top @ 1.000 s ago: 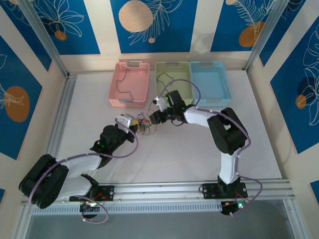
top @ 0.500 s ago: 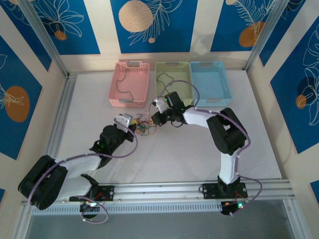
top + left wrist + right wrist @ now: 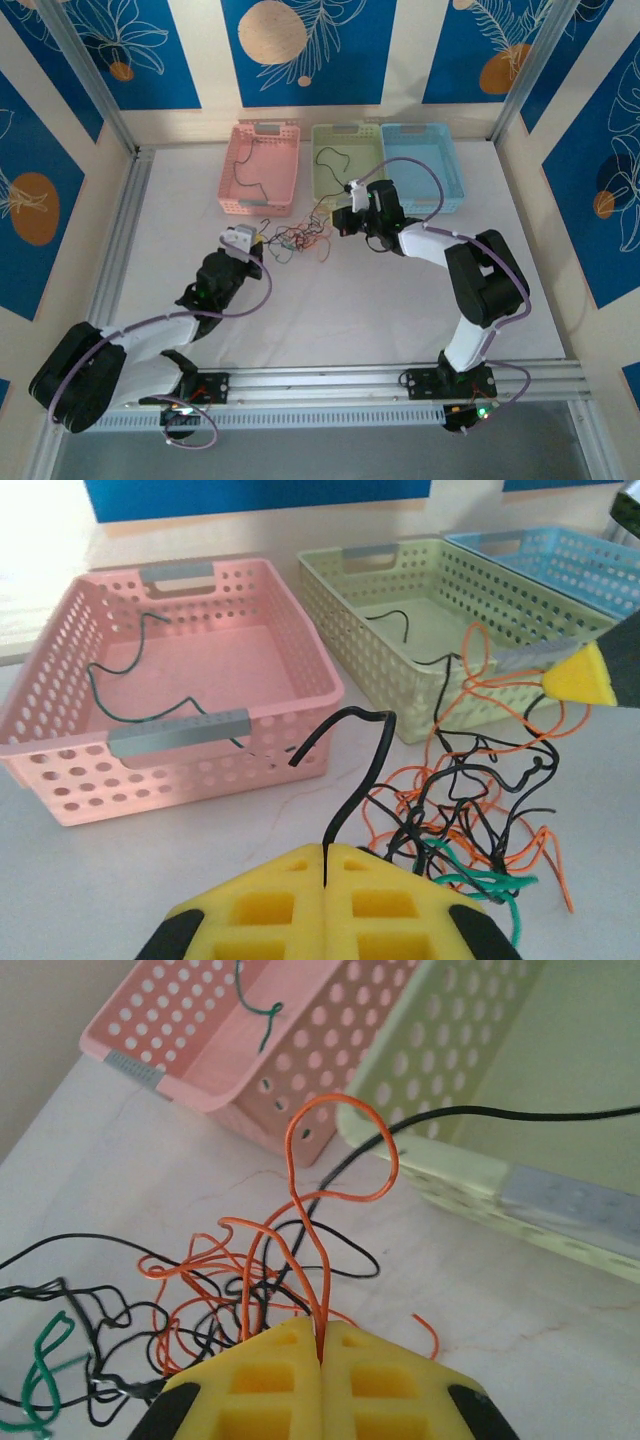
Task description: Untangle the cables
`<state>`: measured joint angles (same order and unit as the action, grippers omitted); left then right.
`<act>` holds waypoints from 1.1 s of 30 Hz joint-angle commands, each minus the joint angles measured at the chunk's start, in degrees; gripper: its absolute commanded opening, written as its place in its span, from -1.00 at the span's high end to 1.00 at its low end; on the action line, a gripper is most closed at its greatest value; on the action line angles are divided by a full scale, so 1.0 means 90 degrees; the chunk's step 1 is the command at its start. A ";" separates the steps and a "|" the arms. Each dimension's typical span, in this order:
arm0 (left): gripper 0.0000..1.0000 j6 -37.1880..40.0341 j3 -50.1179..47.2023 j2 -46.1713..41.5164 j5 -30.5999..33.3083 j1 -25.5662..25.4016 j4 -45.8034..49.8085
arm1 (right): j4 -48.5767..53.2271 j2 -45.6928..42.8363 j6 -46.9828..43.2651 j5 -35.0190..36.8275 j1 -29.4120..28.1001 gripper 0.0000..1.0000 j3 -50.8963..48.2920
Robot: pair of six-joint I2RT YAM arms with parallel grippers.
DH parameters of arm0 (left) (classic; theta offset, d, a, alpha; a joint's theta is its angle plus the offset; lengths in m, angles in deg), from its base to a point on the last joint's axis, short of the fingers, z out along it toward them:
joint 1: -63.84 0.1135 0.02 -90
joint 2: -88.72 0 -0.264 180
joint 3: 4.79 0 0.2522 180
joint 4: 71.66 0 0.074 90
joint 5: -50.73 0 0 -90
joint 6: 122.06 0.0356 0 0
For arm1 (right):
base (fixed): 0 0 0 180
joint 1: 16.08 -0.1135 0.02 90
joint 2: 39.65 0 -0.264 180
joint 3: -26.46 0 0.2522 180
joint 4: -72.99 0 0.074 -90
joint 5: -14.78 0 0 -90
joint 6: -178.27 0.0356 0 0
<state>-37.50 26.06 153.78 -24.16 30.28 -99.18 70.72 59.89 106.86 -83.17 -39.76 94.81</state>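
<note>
The parts of the orange cable (image 3: 300, 1160) run among the black cables, so my right gripper will next pull away from the tangle toward the green basket's gray handle (image 3: 572, 1212) and let go of the cable.
The cables (image 3: 293, 240) lie as a tangle of thin black, orange and green wires on the white table in front of the baskets. My left gripper (image 3: 256, 243) is at the tangle's left end. In the left wrist view its yellow pads (image 3: 327, 852) are shut on a black cable (image 3: 362, 765) that arches upward. My right gripper (image 3: 339, 216) is at the tangle's right end, shut on an orange cable (image 3: 300, 1160) that loops up from its tips (image 3: 322, 1338). The tangle (image 3: 470, 800) spreads between the two grippers.
Three baskets stand in a row behind the tangle: pink (image 3: 232, 150) with a dark wire (image 3: 130, 670) inside, green (image 3: 322, 135) with a black wire (image 3: 335, 157) inside, and blue (image 3: 445, 155). A black cable (image 3: 500, 1113) runs over the green basket's rim (image 3: 560, 1200).
My right gripper has shut on the orange cable and pulled right and back toward the green basket. The tangle has stretched wider. The left gripper shifted slightly left, still shut.
</note>
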 commanded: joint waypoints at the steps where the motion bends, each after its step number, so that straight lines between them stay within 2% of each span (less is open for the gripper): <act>1: 1.00 0.0106 -0.0079 -0.0148 0.0699 0.0021 0.0059 | -0.0259 -0.0158 0.0610 0.0394 0.0476 0.94 -0.0180; 7: 1.00 0.0057 -0.0072 -0.0199 0.1003 0.0023 0.0174 | -0.0201 -0.0138 0.0816 0.0506 0.0614 0.94 -0.0207; 19: 1.00 0.0076 -0.0052 -0.0178 0.0811 0.0021 0.0179 | -0.0094 -0.0039 0.0515 0.0218 0.0398 0.85 -0.0016; 24: 1.00 0.0079 -0.0051 -0.0171 0.0748 0.0023 0.0165 | 0.0149 0.0139 0.0436 -0.0170 0.0307 0.57 0.0236; 28: 1.00 0.0082 -0.0041 -0.0158 0.0722 0.0022 0.0172 | 0.0095 0.0103 0.0429 -0.0082 0.0239 0.26 0.0218; 33: 1.00 0.0086 -0.0042 -0.0149 0.0700 0.0018 0.0172 | 0.0102 0.0129 0.0483 -0.0006 0.0220 0.11 0.0240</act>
<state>-37.52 25.90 152.91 -17.36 30.24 -97.25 70.92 60.44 111.23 -82.75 -37.43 95.62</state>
